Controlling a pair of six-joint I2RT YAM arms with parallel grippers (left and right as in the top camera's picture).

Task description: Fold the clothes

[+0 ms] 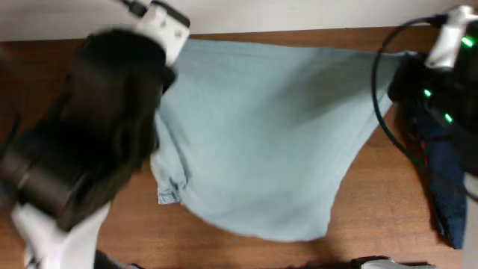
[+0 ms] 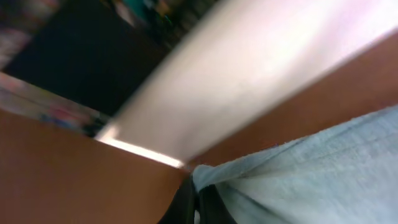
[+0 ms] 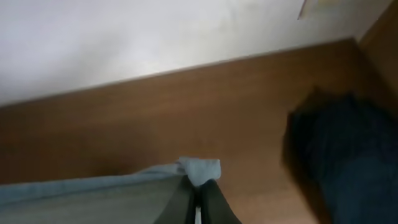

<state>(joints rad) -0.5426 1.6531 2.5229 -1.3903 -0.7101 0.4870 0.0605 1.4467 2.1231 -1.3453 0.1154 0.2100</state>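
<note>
The robot needs to lower the shirt's hem with its left gripper outward onto the far edge (image 1: pixel 178 46) (image 2: pixel 195 179) of the table, beside the pale wall.
The clothes, a pale grey-blue T-shirt (image 1: pixel 261 142), are stretched wide across the brown table (image 1: pixel 373 217), with the lower edge curving toward the front. My left gripper (image 1: pixel 169 73) is at the shirt's far left corner. In the left wrist view its dark fingers (image 2: pixel 186 208) are shut on the shirt's hem (image 2: pixel 261 171). My right gripper (image 1: pixel 403 69) is at the far right corner. In the right wrist view its fingers (image 3: pixel 214 202) pinch a small tab of the shirt (image 3: pixel 200 169), and the fabric trails off to the left.
A dark navy garment (image 1: pixel 448 187) lies along the table's right edge, close to my right arm, and it shows in the right wrist view as the navy garment (image 3: pixel 348 155). My bulky left arm (image 1: pixel 82 149) covers the table's left side. A pale wall (image 1: pixel 299 11) runs behind the far edge.
</note>
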